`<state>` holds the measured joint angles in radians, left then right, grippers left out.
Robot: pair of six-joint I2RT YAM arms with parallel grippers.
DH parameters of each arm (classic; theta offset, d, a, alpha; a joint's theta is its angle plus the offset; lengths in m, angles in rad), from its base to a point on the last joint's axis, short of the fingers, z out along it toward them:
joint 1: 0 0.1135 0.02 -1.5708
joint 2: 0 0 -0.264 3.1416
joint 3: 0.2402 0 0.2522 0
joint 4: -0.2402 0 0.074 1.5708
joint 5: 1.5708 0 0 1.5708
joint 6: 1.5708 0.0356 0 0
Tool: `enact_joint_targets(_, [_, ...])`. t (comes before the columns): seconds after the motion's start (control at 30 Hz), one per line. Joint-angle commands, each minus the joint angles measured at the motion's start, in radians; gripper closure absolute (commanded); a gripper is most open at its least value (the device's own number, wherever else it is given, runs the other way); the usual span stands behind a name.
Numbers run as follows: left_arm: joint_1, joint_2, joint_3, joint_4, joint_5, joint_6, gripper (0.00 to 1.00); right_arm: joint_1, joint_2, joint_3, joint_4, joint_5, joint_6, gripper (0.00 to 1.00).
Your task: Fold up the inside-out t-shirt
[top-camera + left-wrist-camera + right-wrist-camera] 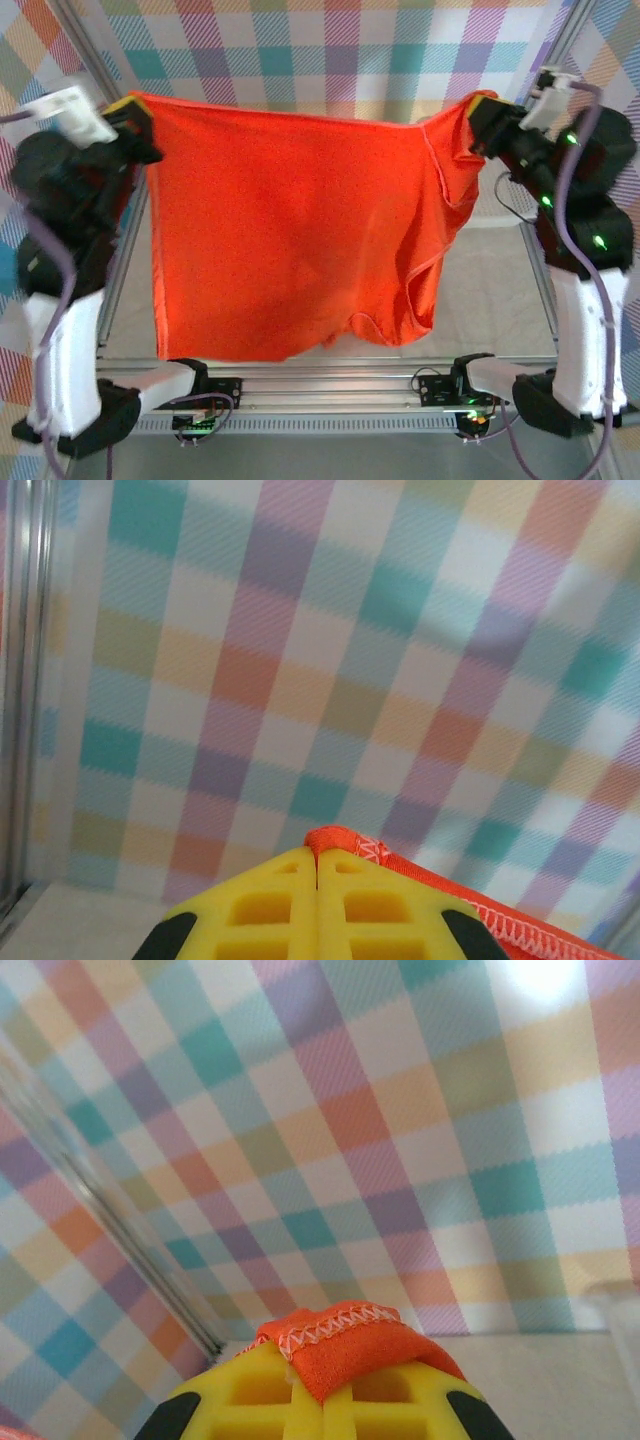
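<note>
The left gripper moves outward and down to the far part of the tabletop next and releases its shirt corner there, since the shirt hangs spread above the table.
The inside-out t-shirt [290, 230] hangs spread wide above the table, bright orange-red, held up by its top edge at both ends. My left gripper [128, 108] is shut on the shirt's upper left corner; in the left wrist view its yellow fingers [260, 905] meet with a stitched orange hem [345, 842] pinched at the tips. My right gripper [482, 110] is shut on the upper right corner, where a sleeve droops below it. In the right wrist view an orange hem fold [345, 1345] drapes over the closed yellow fingertips [250, 1390].
A pastel checked backdrop [330, 50] stands behind the shirt. Metal frame posts [80, 40] rise at the back corners, and a rail [330, 385] runs along the near edge between the arm bases. The shirt's lower edge hangs just above that rail.
</note>
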<state>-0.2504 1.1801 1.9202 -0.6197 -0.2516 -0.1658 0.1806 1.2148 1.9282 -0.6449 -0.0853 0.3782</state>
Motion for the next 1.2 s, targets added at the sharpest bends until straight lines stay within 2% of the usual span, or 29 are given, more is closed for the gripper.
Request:
enact_joint_targets(0.0, [0.038,0.156,-0.113,0.043,-0.077,0.034,1.00,-0.002,0.100,-0.058,0.069,0.065,-0.033,1.00])
enact_joint_targets(0.17, [0.097,0.374,-0.205,0.129,-0.063,-0.029,1.00,0.021,0.277,-0.133,0.159,0.107,-0.043,1.00])
enact_joint_targets(0.3, [0.124,0.592,-0.174,0.137,-0.064,-0.062,1.00,0.062,0.508,-0.105,0.198,0.158,-0.054,1.00])
enact_joint_targets(0.4, [0.127,0.781,-0.089,0.113,-0.076,-0.077,1.00,0.071,0.738,0.018,0.181,0.208,-0.042,1.00])
enact_joint_targets(0.47, [0.126,0.925,0.028,0.049,-0.076,-0.092,1.00,0.071,0.955,0.252,0.082,0.235,-0.024,0.99])
enact_joint_targets(0.5, [0.127,0.981,0.093,0.006,-0.076,-0.095,0.95,0.070,1.060,0.394,0.009,0.233,-0.021,0.88])
enact_joint_targets(0.53, [0.127,1.044,0.174,-0.052,-0.081,-0.099,0.76,0.071,1.185,0.591,-0.101,0.230,-0.009,0.65])
enact_joint_targets(0.57, [0.128,1.086,0.242,-0.109,-0.098,-0.112,0.53,0.071,1.292,0.777,-0.198,0.221,0.004,0.53])
enact_joint_targets(0.63, [0.127,1.125,0.334,-0.192,-0.123,-0.133,0.33,0.071,1.466,1.115,-0.350,0.181,0.026,0.41])
enact_joint_targets(0.67, [0.128,1.114,0.337,-0.203,-0.121,-0.137,0.28,0.071,1.488,1.172,-0.380,0.163,0.034,0.35])
enact_joint_targets(0.73, [0.128,1.066,0.304,-0.203,-0.121,-0.146,0.22,0.072,1.430,1.088,-0.376,0.150,0.035,0.33])
enact_joint_targets(0.8, [0.127,0.989,0.229,-0.187,-0.092,-0.163,0.21,0.073,1.285,0.789,-0.255,0.105,0.027,0.32])
enact_joint_targets(0.87, [0.124,0.899,0.116,-0.142,0.011,-0.172,0.20,0.078,1.097,0.442,-0.068,0.067,0.026,0.31])
enact_joint_targets(0.93, [0.117,0.813,-0.010,-0.089,0.108,-0.194,0.20,0.083,0.967,0.226,0.032,0.050,0.029,0.30])
enact_joint_targets(1.07, [0.103,0.662,-0.331,0.117,0.344,-0.253,0.21,0.103,0.810,-0.035,0.077,-0.033,0.041,0.30])
enact_joint_targets(1.17, [0.091,0.630,-0.456,0.165,0.396,-0.272,0.21,0.137,0.716,-0.230,0.106,-0.078,0.067,0.30])
